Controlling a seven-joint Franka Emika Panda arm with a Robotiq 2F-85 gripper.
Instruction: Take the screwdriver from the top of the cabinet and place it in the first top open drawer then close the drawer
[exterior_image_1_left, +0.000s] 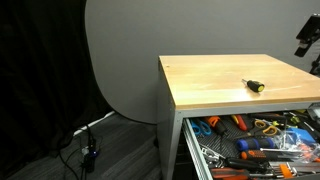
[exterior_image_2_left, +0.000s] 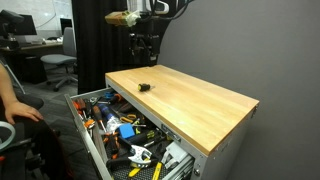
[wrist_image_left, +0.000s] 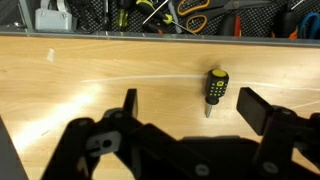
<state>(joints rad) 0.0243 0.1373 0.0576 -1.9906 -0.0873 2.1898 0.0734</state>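
My gripper shifts right in the wrist view while lowering next, then closes around the screwdriver's handle (exterior_image_1_left: 256, 86) (wrist_image_left: 216, 84), which lies below and off-centre that way.
The small yellow and black screwdriver (exterior_image_1_left: 255, 86) lies on the light wooden top of the grey cabinet (exterior_image_1_left: 215, 80); it also shows in an exterior view (exterior_image_2_left: 143, 87) and in the wrist view (wrist_image_left: 215, 88). The top drawer (exterior_image_2_left: 90, 130) is pulled open and full of tools. My gripper (exterior_image_2_left: 142, 48) hangs open and empty above the cabinet top, over the screwdriver. In the wrist view the gripper (wrist_image_left: 190, 108) has its fingers spread wide, with the screwdriver lying between them, nearer the right finger.
The open drawer holds several orange-handled tools (exterior_image_1_left: 245, 145), pliers and bits. A person's arm (exterior_image_2_left: 15, 108) shows beside the drawer. A black curtain (exterior_image_1_left: 40, 70) and cables on the floor (exterior_image_1_left: 88, 150) stand by the cabinet.
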